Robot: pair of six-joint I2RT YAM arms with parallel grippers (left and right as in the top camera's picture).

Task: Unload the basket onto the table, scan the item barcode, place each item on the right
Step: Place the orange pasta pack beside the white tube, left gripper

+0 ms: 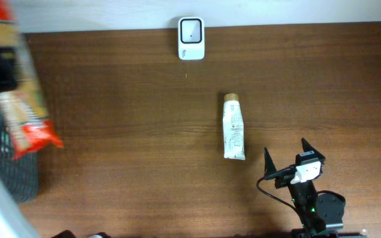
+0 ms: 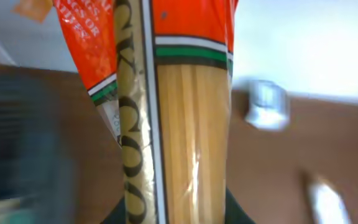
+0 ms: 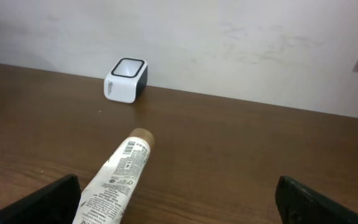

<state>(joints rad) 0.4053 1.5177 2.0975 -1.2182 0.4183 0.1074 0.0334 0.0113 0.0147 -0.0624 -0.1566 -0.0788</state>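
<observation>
The robot will next swing its left gripper away from the mesh basket and down onto the table point(image 1: 180, 125) point(image 2: 267, 190) beside the white tube, since the wood there is clear.
A long packet of spaghetti point(image 1: 20, 99) with orange ends hangs blurred at the far left. My left gripper point(image 1: 2, 71) is shut on it. The left wrist view shows the packet point(image 2: 191, 137) filling the middle, with the dark jaws pressed to both its sides at the bottom edge. The white barcode scanner point(image 1: 191, 38) stands at the table's back edge, with its window facing up; it also shows in the wrist views point(image 2: 266, 104) point(image 3: 126, 79). My right gripper point(image 1: 285, 149) stands open near the front right with nothing between its fingers point(image 3: 48, 199).
A white tube with a tan cap point(image 1: 233, 125) lies on the wooden table just beyond the right gripper, and reaches between its fingers in the right wrist view point(image 3: 117, 174). A dark mesh basket point(image 1: 15, 168) sits at the left edge, below the packet.
</observation>
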